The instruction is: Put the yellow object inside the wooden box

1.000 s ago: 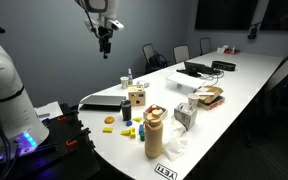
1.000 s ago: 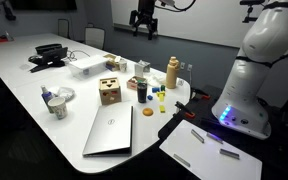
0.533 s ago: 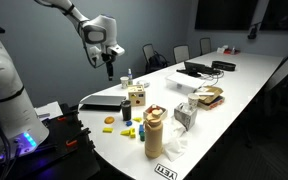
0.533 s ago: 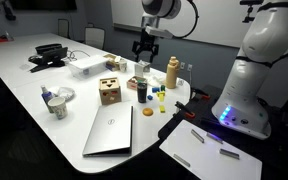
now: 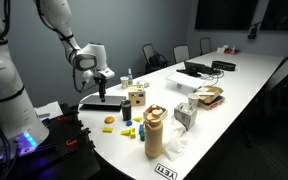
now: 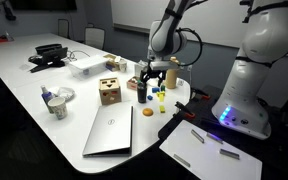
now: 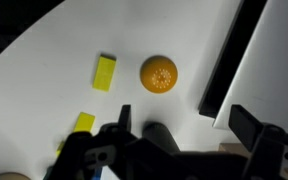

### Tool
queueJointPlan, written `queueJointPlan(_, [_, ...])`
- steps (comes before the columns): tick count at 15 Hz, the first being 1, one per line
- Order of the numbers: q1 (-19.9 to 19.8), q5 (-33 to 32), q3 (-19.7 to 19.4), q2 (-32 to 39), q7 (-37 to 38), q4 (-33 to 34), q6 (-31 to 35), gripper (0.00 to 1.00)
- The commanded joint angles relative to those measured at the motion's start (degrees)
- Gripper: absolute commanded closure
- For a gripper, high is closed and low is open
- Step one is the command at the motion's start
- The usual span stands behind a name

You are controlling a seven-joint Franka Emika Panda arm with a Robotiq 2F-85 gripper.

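Note:
I need to lower my open gripper over the round yellow object, which is below it on the tabletop, because bare table on both sides gives my fingers room.
The yellow object is a small round orange-yellow piece lying on the white table; it shows in both exterior views. The wooden box, a light-wood cube with dark cut-outs, stands beside the laptop. My gripper is open and empty, and hangs above the table with the yellow object just ahead of its fingertips. It shows in both exterior views, a little above the toy pieces.
A slightly open laptop lies near the table edge; its dark edge is right of the yellow object. Lemon-yellow blocks lie to its left. A tan cylindrical container, cups and clutter stand nearby.
The arm has come down from high above the table to just over the toy pieces near the laptop. The gripper has stayed open and empty.

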Motion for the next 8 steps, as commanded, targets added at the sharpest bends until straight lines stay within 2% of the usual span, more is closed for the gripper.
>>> queueJointPlan(1, [3.76, -1.14, -0.93, 8.61, 4.27, 0.17, 6.14, 0.0])
queueJointPlan(8, [9.43, 1.82, -3.95, 26.33, 2.59, 8.82, 14.2, 0.0])
